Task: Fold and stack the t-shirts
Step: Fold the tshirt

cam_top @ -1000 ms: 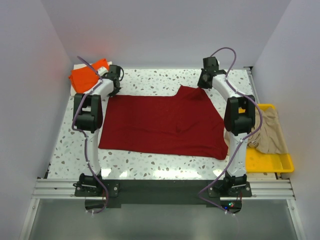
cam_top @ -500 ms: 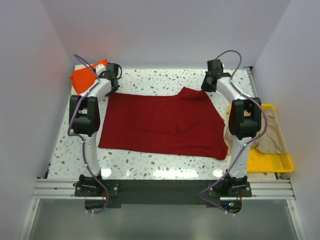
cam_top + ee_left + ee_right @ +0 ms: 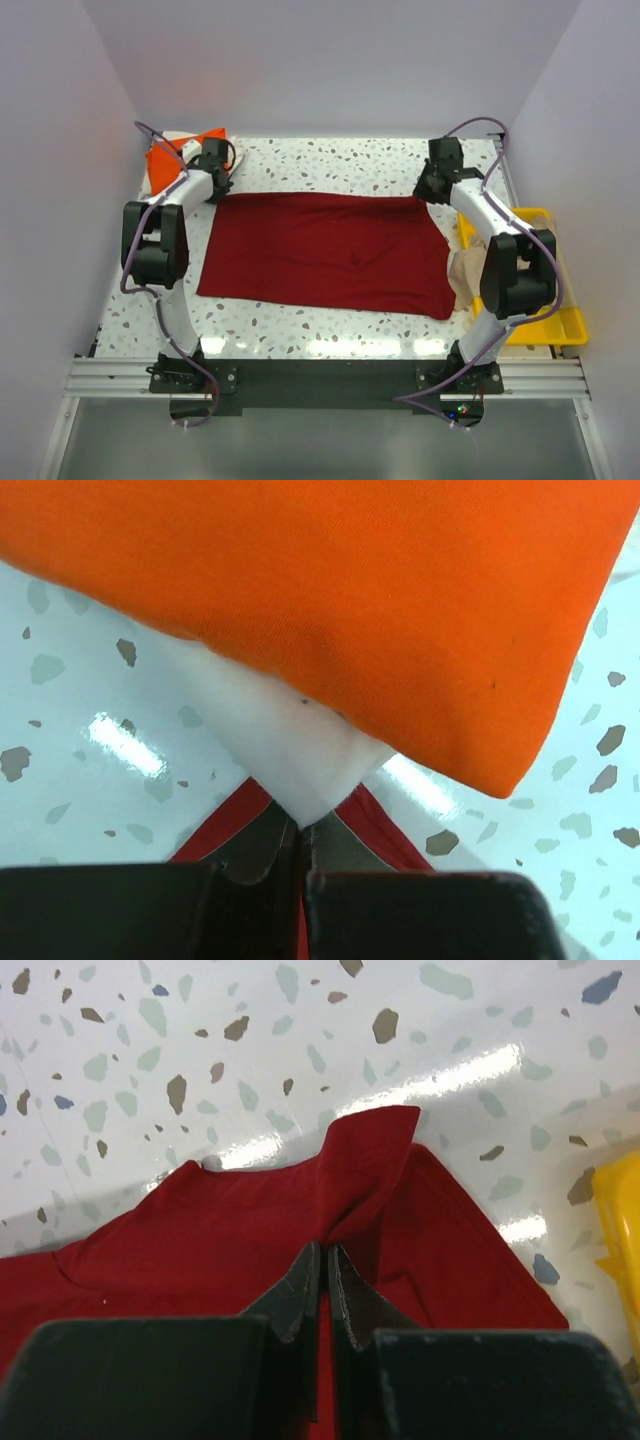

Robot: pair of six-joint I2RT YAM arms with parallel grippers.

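Note:
The right gripper lowers its fingers slightly and releases the raised fold next, since the dark red t-shirt's far corner (image 3: 417, 207) (image 3: 370, 1225) lies just below and the shirt lies spread.
The dark red t-shirt (image 3: 320, 250) lies spread flat in the middle of the table. My left gripper (image 3: 215, 186) is shut on its far left corner, where red cloth (image 3: 385, 830) shows beside the closed fingers (image 3: 255, 855). My right gripper (image 3: 430, 190) is shut on a raised fold at its far right corner (image 3: 370, 1170). The folded orange t-shirt (image 3: 165, 160) lies at the far left on a whitish t-shirt (image 3: 290, 740), right in front of the left gripper (image 3: 300, 830). The beige t-shirt (image 3: 463, 272) hangs over the yellow tray, partly hidden by the right arm.
The yellow tray (image 3: 540, 325) stands at the table's right edge, and its corner shows in the right wrist view (image 3: 620, 1220). White walls close in the left, far and right sides. Speckled tabletop (image 3: 330, 160) shows beyond the red shirt.
Both grippers have moved outward, left one leftward and right one rightward, holding the red shirt's far corners. The shirt's far edge, bunched before, is now stretched straight.

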